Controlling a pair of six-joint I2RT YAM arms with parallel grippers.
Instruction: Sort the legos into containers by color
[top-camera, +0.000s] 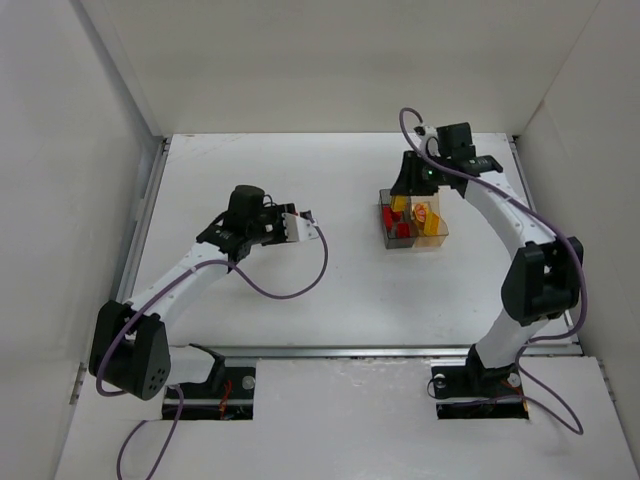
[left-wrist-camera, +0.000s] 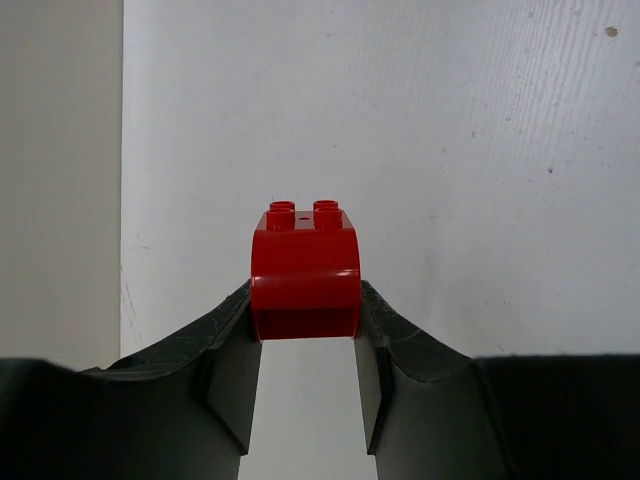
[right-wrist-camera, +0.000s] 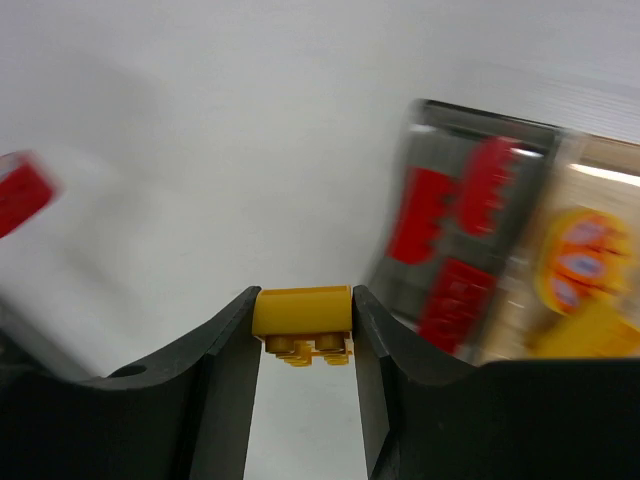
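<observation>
I will next bring my right gripper over the amber box (top-camera: 438, 238) with matching yellow pieces, below it and to its right in the top view, then go down and let go of the yellow brick.
My left gripper (top-camera: 307, 226) hovers over the middle of the table, shut on a red brick with a rounded body (left-wrist-camera: 305, 270); its fingertips (left-wrist-camera: 232, 330) press both sides. My right gripper (top-camera: 403, 199) is above the back edge of the joined containers, shut on a yellow brick (right-wrist-camera: 301, 312), studs down. The smoky grey box (top-camera: 400, 241) holds red bricks (top-camera: 391, 222). The amber box (top-camera: 438, 238) holds a round orange-yellow piece (top-camera: 423, 212). In the blurred right wrist view the grey box (right-wrist-camera: 455, 180) and amber box (right-wrist-camera: 600, 190) lie to the right of the fingers.
White walls enclose the table on the left, back and right. A metal rail runs along the table's left edge (top-camera: 143, 215). A blurred red shape (right-wrist-camera: 20, 192) shows at the left edge of the right wrist view.
</observation>
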